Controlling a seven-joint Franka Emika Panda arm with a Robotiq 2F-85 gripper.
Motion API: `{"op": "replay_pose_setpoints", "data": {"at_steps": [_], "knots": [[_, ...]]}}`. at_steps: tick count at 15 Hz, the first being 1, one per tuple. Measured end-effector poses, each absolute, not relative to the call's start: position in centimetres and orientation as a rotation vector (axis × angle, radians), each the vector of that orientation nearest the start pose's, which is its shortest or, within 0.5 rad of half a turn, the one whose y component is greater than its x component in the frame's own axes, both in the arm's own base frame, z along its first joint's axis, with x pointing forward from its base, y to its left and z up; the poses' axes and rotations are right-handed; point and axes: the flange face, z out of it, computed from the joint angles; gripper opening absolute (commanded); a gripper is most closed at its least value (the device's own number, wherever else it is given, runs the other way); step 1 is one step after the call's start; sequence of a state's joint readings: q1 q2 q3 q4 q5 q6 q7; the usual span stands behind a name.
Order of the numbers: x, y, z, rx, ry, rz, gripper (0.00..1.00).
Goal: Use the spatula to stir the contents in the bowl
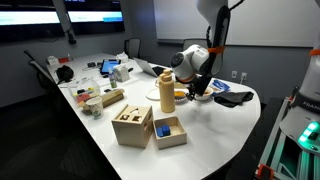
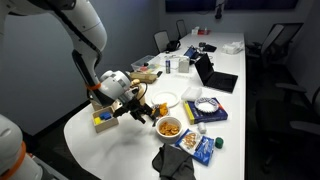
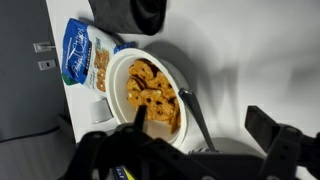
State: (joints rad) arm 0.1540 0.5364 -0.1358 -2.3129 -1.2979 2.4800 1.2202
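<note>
I should lower my gripper and move it a little toward the bowl (image 3: 118, 72) next, onto the dark grey spatula handle (image 3: 200, 119), because its wide-open fingers are already on both sides of the handle.
The small white bowl (image 3: 118, 72) holds a heap of orange-brown contents (image 3: 150, 92); it also shows near the table's front in an exterior view (image 2: 169, 127). A dark grey spatula (image 3: 193, 112) lies with its tip by the bowl's rim, and its handle runs back under my wrist. My gripper (image 3: 201, 116) hangs low just beside the bowl, with its fingers wide apart on either side of the spatula handle and not closed on it. The gripper shows in both exterior views (image 2: 141, 108) (image 1: 197, 88).
A blue snack bag (image 3: 85, 55) and a black cloth (image 2: 175, 162) lie close to the bowl. A white plate (image 2: 165, 98) sits behind it. A tall tan bottle (image 1: 167, 92) and two wooden boxes (image 1: 132, 125) stand beside my arm. A laptop (image 2: 218, 79) sits further back.
</note>
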Motion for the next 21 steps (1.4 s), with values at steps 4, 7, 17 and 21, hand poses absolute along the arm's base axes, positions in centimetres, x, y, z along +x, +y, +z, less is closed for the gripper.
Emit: {"op": "replay_pose_setpoints", "data": {"at_steps": [4, 7, 17, 21], "knots": [[46.9, 0.0, 7.5, 2.401, -0.002, 0.109, 1.0], [47.5, -0.7, 6.6, 2.392, -0.022, 0.1, 0.74], [48.5, -1.2, 5.5, 2.392, -0.045, 0.101, 0.01], [48.5, -1.3, 5.5, 2.391, -0.068, 0.108, 0.01]]}}
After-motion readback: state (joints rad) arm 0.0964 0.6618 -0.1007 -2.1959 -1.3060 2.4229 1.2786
